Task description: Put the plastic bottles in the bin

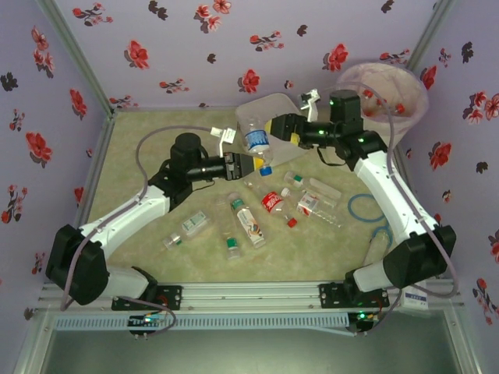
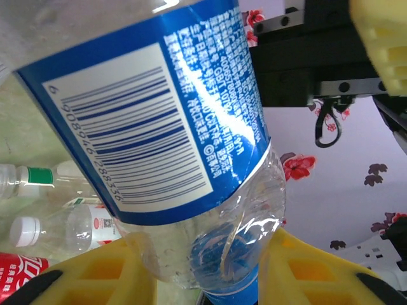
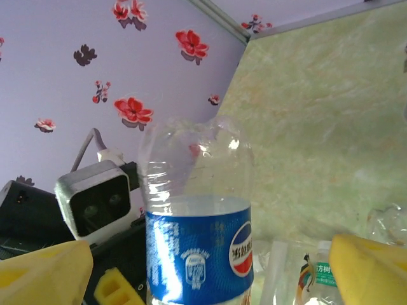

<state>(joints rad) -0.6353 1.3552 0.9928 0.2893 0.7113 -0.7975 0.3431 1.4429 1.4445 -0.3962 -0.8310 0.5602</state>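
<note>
The robot's right gripper needs to move next toward the bottle's blue label (image 1: 256,139) (image 3: 199,257) with open fingers on both sides and close there, because the left gripper holds only the neck of the bottle.
A large clear bottle with a blue label (image 1: 253,131) hangs tilted above the back of the table. My left gripper (image 1: 254,165) is shut on its neck, just above the blue cap (image 1: 266,170). The left wrist view has the yellow fingers (image 2: 95,273) pressing the bottle's shoulder (image 2: 216,241) from both sides. My right gripper (image 1: 270,129) is open around the bottle's body (image 3: 197,254), with its fingers (image 3: 372,270) well clear of it. Several small bottles (image 1: 249,222) lie on the table, one with a red cola label (image 1: 271,201). The bin (image 1: 390,97) stands at the back right.
A blue ring (image 1: 362,206) lies on the mat to the right of the bottles. Flowered walls close in the back and both sides. The right arm's forearm (image 1: 386,183) runs between the loose bottles and the bin.
</note>
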